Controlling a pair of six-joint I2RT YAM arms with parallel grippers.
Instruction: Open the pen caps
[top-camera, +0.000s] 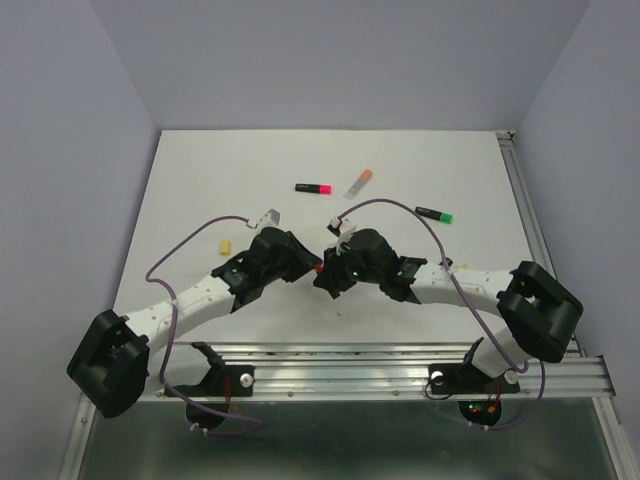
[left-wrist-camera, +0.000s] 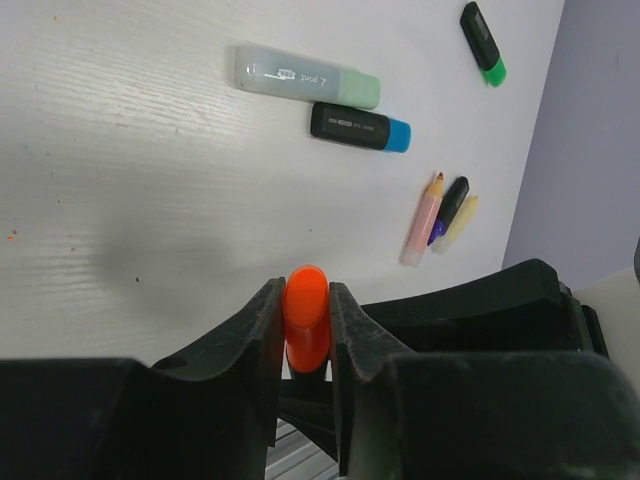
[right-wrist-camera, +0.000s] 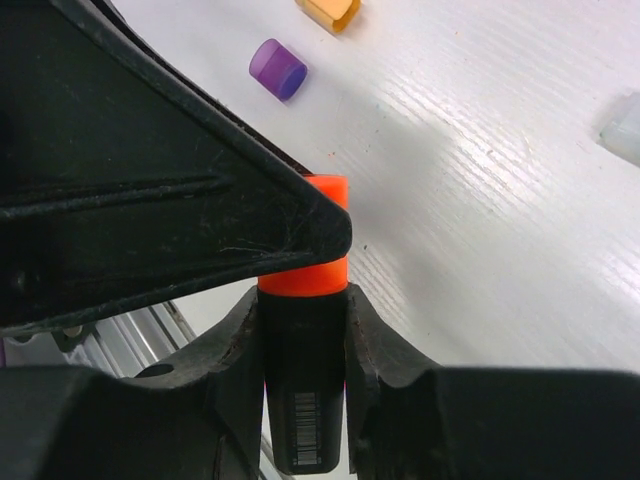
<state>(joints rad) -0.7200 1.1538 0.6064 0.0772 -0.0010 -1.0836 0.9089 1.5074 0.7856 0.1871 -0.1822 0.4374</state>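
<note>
The orange cap (left-wrist-camera: 306, 320) is in my left gripper. Next I will pull it to the left in the top view, move down and release it on the tabletop among the loose caps below.
Both grippers meet over the table's middle on one highlighter. My left gripper (left-wrist-camera: 303, 300) is shut on its orange pen cap (left-wrist-camera: 306, 320), which stands up between the pads. My right gripper (right-wrist-camera: 305, 300) is shut on the black barrel (right-wrist-camera: 305, 400), barcode end toward the wrist. The orange cap (right-wrist-camera: 318, 272) sits flush against the barrel, no gap showing. A left finger (right-wrist-camera: 180, 210) crosses over the cap's end. From above, the left gripper (top-camera: 305, 262) and right gripper (top-camera: 326, 270) touch nose to nose.
Loose purple cap (right-wrist-camera: 278, 68) and peach cap (right-wrist-camera: 328, 12) lie near. A yellow cap (top-camera: 226, 245) rests at left. Farther back lie a pink-capped black pen (top-camera: 313, 188), a pale pen (top-camera: 359, 183), a green-capped pen (top-camera: 434, 214) and a blue-capped pen (left-wrist-camera: 360, 128).
</note>
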